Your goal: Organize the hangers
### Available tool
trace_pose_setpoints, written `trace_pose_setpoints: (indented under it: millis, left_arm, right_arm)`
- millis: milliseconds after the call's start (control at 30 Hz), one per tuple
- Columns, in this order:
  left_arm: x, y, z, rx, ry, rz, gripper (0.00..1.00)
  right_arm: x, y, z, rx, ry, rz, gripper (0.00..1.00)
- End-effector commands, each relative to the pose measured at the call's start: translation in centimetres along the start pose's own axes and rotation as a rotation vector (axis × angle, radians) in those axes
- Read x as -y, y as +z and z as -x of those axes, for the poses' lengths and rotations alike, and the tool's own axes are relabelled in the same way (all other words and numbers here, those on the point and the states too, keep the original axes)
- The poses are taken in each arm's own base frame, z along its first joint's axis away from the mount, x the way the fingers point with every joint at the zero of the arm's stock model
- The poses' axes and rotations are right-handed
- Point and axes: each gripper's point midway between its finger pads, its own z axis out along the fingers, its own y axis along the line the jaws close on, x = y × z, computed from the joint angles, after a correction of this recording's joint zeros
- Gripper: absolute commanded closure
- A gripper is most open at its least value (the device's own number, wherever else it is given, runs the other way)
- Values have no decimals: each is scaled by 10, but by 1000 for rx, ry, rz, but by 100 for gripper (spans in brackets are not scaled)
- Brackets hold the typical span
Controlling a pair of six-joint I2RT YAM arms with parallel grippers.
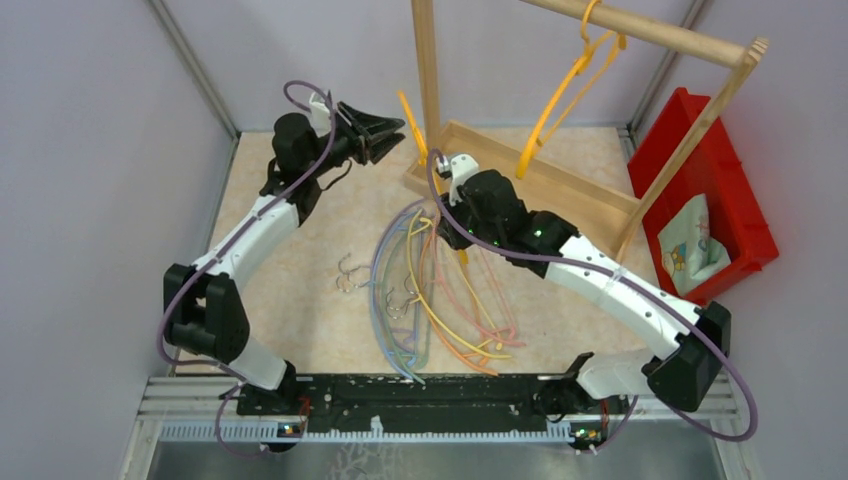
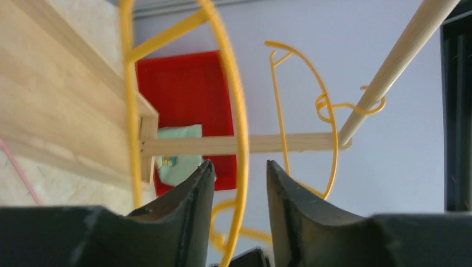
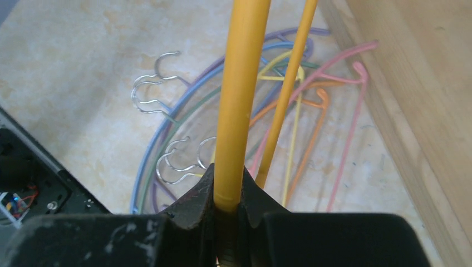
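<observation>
Next, my right gripper should lift the hanger outward to the rod's end by the red bin, above and outward of the gripper, and release it beside the hanging one.
My right gripper (image 1: 447,228) (image 3: 228,173) is shut on a yellow hanger (image 3: 240,94), held above the table. The same hanger (image 1: 407,112) rises beside the rack post to my left gripper (image 1: 393,135) (image 2: 239,167). The left jaws stand apart, and the hanger's wire (image 2: 240,128) passes between them without touching either finger. A second yellow hanger (image 1: 565,90) (image 2: 333,128) hangs from the wooden rod. Several hangers in blue, purple, green, pink, orange and yellow lie in a pile (image 1: 430,295) (image 3: 289,111) on the table under the right arm, their metal hooks (image 1: 350,275) to the left.
The wooden rack (image 1: 520,180) stands at the back, with its post (image 1: 427,70) right of the left gripper and its rod (image 1: 660,35) overhead. A red bin (image 1: 735,215) (image 2: 189,83) holding a printed cloth sits at the right wall.
</observation>
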Motion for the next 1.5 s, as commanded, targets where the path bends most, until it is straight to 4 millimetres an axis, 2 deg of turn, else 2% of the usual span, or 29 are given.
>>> trace_pose_setpoints:
  millis: [0,33,67,100,133,233,333,467,567,733,933,1267,1467]
  left_arm:
    - [-9,-27,-31,-101,268,10,42]
    - [-9,-37,-33,-85,327,7,29]
    - [-14,-45,-34,-67,381,12,11]
    - [-17,-53,-34,-47,439,10,2]
    - [-15,-62,-35,-25,496,-1,1]
    - [-14,-81,-33,21,638,18,1]
    - [-18,-88,-28,25,722,87,1]
    - [-21,-91,-28,26,735,110,1]
    - [-17,-93,-33,18,721,82,1]
    - [-16,-100,-36,21,722,83,1]
    - [-18,-109,-35,33,749,118,1]
    - [-26,-110,-34,32,743,145,1]
    - [-34,-112,-31,35,734,164,1]
  right_arm:
    - [21,-43,42,139,43,-128,100]
    - [22,-48,43,137,45,-134,100]
    - [23,-54,44,138,49,-139,100]
    - [23,-59,44,138,59,-144,100]
    - [24,-64,45,142,67,-148,100]
    - [25,-77,54,168,91,-158,100]
    - [22,-92,80,237,120,-157,100]
    - [22,-103,118,312,175,-183,100]
    - [27,-104,142,347,218,-236,100]
    - [35,-88,159,316,227,-315,100]
    - [47,-78,168,280,224,-378,100]
    - [100,-86,199,338,368,-390,100]
    - [119,-85,207,349,415,-368,100]
